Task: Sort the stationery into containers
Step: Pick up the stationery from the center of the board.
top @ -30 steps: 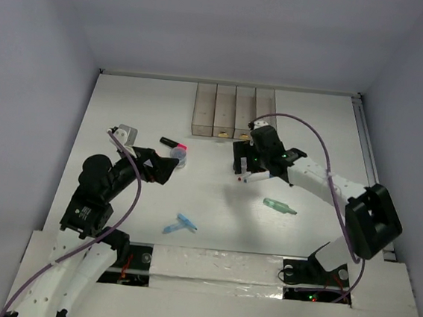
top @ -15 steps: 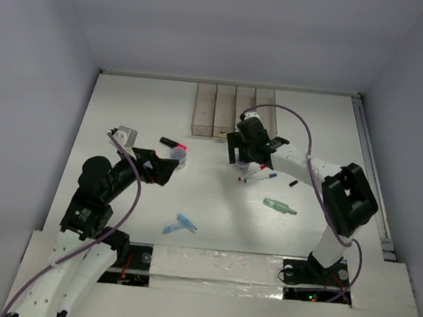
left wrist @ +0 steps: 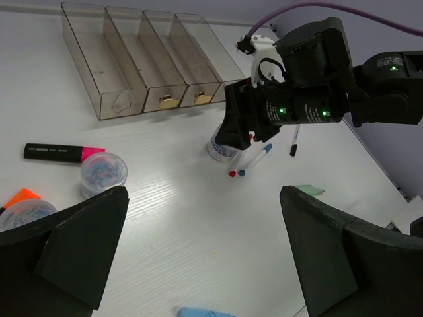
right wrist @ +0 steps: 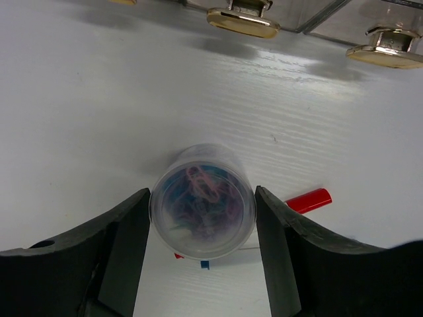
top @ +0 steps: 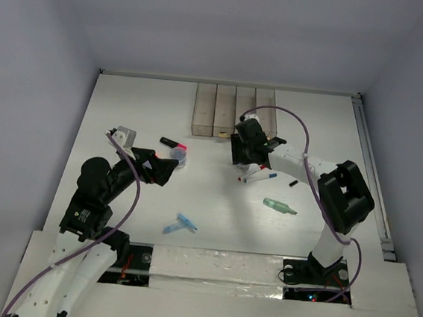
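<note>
My right gripper rises outward and to the left in the top view next and releases the jar, since the empty bin second from the marker [top: 226, 105] lies there.
My right gripper [top: 246, 156] is shut on a round clear jar of paper clips [right wrist: 202, 200], just in front of the bins [top: 234, 110]. The jar also shows in the left wrist view [left wrist: 222, 149]. Red- and blue-capped white pens [top: 258, 175] lie under and beside it. My left gripper [left wrist: 203, 191] is open wide and empty, over the table at the left [top: 165, 167]. Near it lie a pink-marked black marker [left wrist: 63, 152], a second jar [left wrist: 102, 173], a third jar [left wrist: 26, 214] and an orange marker tip [left wrist: 20, 197].
A green piece [top: 279, 206] lies right of centre. Light-blue pieces [top: 183, 223] lie near the front. A small black pen [top: 293, 183] lies right of the white pens. Two gold bin knobs [right wrist: 241, 23] show just beyond the held jar.
My right gripper has moved a little left and back toward the bins. The left arm has barely moved.
</note>
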Available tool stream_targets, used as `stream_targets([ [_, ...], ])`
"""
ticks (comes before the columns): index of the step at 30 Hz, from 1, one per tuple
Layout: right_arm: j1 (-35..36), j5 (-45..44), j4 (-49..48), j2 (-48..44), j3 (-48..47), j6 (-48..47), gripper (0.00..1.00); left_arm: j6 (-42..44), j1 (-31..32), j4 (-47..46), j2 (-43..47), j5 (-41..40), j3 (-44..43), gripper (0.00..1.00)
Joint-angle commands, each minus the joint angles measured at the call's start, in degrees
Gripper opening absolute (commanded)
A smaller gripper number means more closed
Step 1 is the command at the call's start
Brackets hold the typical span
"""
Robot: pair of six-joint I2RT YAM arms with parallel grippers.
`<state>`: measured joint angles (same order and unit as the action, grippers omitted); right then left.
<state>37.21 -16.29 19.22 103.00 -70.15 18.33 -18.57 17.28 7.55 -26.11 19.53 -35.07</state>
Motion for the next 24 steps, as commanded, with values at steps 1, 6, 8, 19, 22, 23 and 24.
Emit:
stream_targets([
  [1, 0.14, -1.11, -0.85, -1.14, -1.92, 0.31, 0.58, -0.33, 0.21, -2.81, 0.62, 0.86, 0.53, 0.99],
  [6, 0.14, -0.76, -0.85, -2.35, -2.10, 0.74, 0.50, -0.42, 0.21, -2.98, 0.97, 0.86, 0.53, 0.99],
  [8, 0.14, 0.20, -2.51, -4.29, -1.92, 0.66, 0.45, -0.42, 0.21, -2.98, 1.06, 0.77, 0.53, 0.99],
  [19, 0.14, 6.10, -2.52, -3.96, -19.92, -5.04, 0.43, -0.42, 0.21, -2.54, -0.08, -0.19, 0.44, 0.99],
  [22, 0.14, 5.93, -3.31, 3.33, -28.97, -7.07, 0.43, -0.59, 0.21, -2.19, -0.96, -0.98, 0.35, 0.99],
  [23, 0.14, 5.75, -3.31, 7.18, -31.43, -7.34, 0.44, -0.59, 0.21, -1.93, -1.22, -1.42, 0.27, 0.99],
  [24, 0.14, 5.66, -3.75, 8.87, -35.54, -7.43, 0.44, -0.68, 0.21, -1.75, -1.66, -2.03, 0.18, 0.99],
])
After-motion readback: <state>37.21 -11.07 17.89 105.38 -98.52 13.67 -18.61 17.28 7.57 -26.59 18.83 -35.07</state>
